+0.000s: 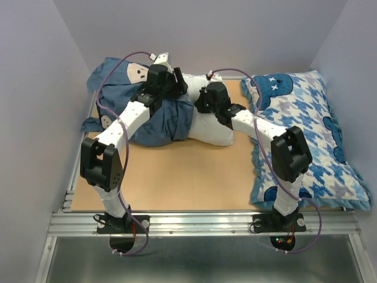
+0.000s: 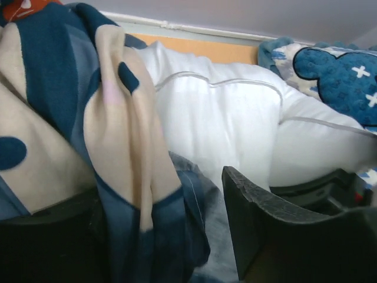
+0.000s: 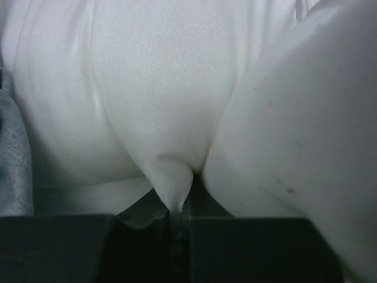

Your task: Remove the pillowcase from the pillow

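Observation:
The pillowcase (image 1: 156, 118) still covers the white pillow's other end, so my right gripper needs to pull the pillow's pinched fold up and toward the houndstooth pillow, then release.
The dark blue pillowcase (image 1: 156, 118) lies bunched at the back left, still over the left end of the white pillow (image 1: 213, 128). My left gripper (image 1: 171, 79) sits on top of that bunch. Its jaws stand open in the left wrist view, with folds of the pillowcase (image 2: 147, 224) hanging loose between the fingers (image 2: 265, 224); the bare pillow (image 2: 224, 124) shows beyond. My right gripper (image 1: 204, 100) is at the pillow's exposed end. In the right wrist view this gripper (image 3: 177, 215) is shut on a pinched fold of the pillow (image 3: 171, 118).
A blue-and-white houndstooth pillow (image 1: 306, 135) fills the right side of the wooden table (image 1: 188, 177) and shows at the far right of the left wrist view (image 2: 341, 76). Grey walls close in the back and sides. A metal rail (image 1: 200, 223) runs along the front.

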Robot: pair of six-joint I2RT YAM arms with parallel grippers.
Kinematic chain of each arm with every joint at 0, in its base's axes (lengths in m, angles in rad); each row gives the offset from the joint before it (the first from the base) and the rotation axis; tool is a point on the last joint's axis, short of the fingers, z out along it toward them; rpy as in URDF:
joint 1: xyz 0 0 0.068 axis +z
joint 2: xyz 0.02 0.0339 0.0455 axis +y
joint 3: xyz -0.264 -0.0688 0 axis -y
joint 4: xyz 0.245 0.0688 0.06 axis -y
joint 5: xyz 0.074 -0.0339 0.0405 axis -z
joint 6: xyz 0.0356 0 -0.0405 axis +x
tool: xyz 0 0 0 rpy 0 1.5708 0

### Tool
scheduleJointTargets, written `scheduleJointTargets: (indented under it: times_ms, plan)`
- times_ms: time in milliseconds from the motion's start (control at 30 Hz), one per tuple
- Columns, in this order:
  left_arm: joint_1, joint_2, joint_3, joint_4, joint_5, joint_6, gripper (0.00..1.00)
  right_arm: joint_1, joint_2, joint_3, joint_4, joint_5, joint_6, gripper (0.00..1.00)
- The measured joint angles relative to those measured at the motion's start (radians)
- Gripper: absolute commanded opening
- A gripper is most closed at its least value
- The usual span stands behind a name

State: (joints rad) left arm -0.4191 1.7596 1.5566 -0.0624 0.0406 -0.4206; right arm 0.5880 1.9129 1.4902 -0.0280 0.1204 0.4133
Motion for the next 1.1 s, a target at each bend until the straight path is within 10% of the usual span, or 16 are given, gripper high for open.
scheduleJointTargets:
  times_ms: [400, 800, 1000, 1100]
  plan:
    - [-0.274, -0.392, -0.267, -0.106, -0.435, 0.000, 0.78, -0.034, 0.003, 0.054, -0.034, -0.058, 0.033, 0.00]
    - [-0.262, -0.206, -0.428, -0.003, -0.570, -0.011, 0.79, -0.037, -0.040, 0.054, -0.106, -0.108, 0.045, 0.01]
    - [-0.238, -0.171, -0.402, 0.000, -0.610, -0.015, 0.01, -0.037, -0.069, 0.054, -0.160, -0.104, 0.041, 0.00]
    - [-0.192, -0.177, -0.394, -0.018, -0.623, -0.034, 0.00, -0.037, -0.095, 0.054, -0.200, -0.092, 0.035, 0.01]
